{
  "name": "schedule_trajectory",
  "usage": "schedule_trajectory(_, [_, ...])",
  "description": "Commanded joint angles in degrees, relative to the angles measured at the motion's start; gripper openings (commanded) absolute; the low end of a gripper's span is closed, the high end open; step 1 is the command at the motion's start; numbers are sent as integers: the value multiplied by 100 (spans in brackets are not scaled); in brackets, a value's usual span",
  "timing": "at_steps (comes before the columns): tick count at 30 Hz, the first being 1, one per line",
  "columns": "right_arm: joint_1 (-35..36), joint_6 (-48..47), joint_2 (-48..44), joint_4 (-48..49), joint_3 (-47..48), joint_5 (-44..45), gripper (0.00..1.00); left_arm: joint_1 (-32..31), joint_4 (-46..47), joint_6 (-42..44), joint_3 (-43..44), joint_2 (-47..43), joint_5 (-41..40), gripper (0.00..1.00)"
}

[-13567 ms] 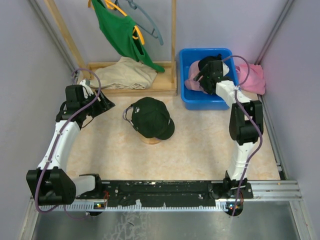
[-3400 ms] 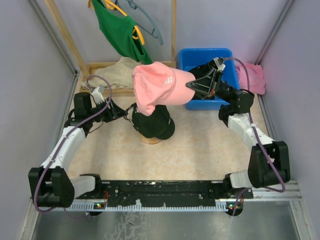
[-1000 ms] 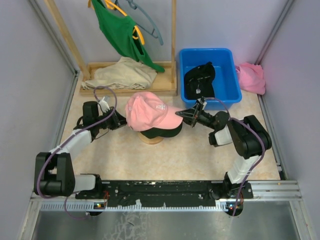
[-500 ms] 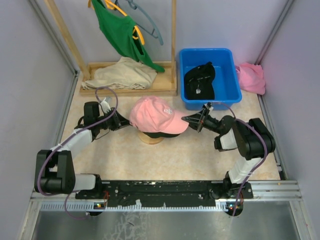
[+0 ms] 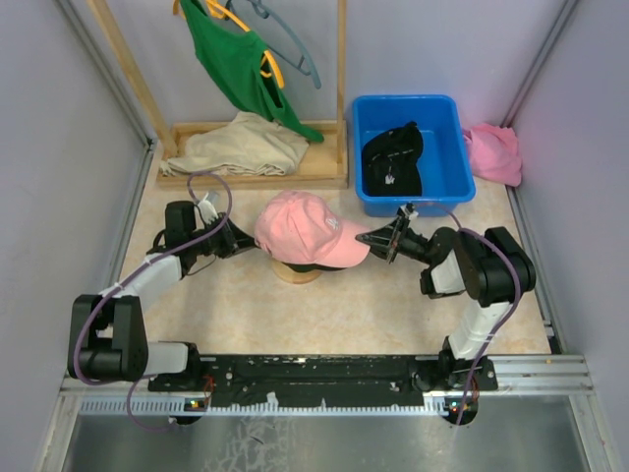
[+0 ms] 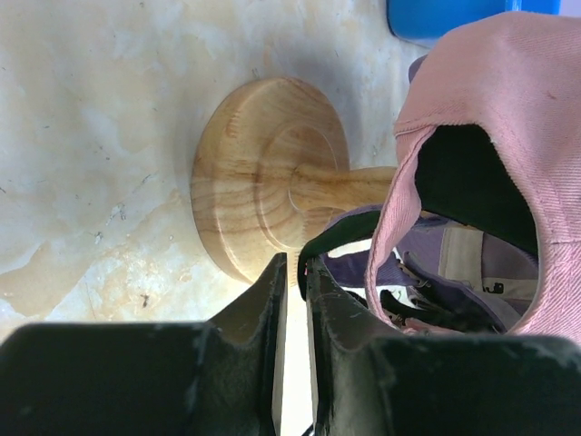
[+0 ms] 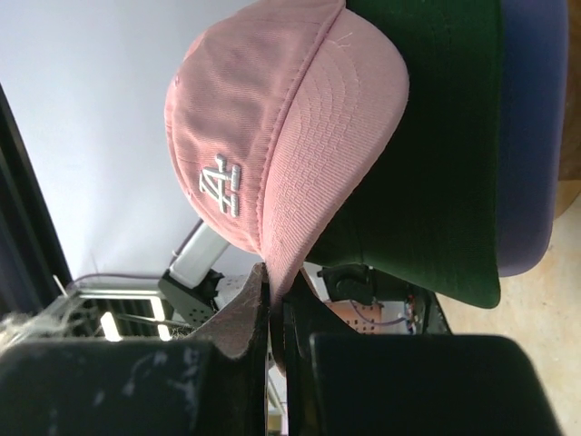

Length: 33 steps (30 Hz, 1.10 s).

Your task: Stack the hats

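Note:
The green hat's dark brim sits below the fingers of my right gripper, so the pink hat's brim comes down onto it next and is released.
A pink hat lies on top of a dark green hat on a wooden stand at mid-table. My right gripper is shut on the pink brim. Beneath it in the right wrist view are the dark green brim and a lavender brim. My left gripper is at the back of the stack. Its jaws stand a narrow slit apart, with the dark green hat's rear band between the tips. A black hat lies in the blue bin.
A wooden rack at the back left carries a green shirt on a hanger and a beige cloth. A bright pink cloth lies right of the bin. Grey walls close in on both sides.
The pink hat came out of the bin and onto the dark green hat. In the last second it shifted slightly right and settled lower, with the right gripper still on its brim. The left arm moved down and toward the hats.

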Motion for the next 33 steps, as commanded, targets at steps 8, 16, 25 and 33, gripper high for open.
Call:
schedule_trajectory(8, [-104,-1903,-166,-1179,-188,-238,0,0,-173,16,-322,-46,-110,17])
schedule_trajectory(16, [-199,-3370,-750,-3364,-155,-148,0,7,-122,-40,-353,-17,-93,17])
schedule_trajectory(25, [-246,-5028,-1431,-5883,136,268,0,7,-77,-52,-373,82,-79,16])
schedule_trajectory(33, [-256,-5328,-941,-5925,146,453,0,4,-80,-30,-424,124,-87,15])
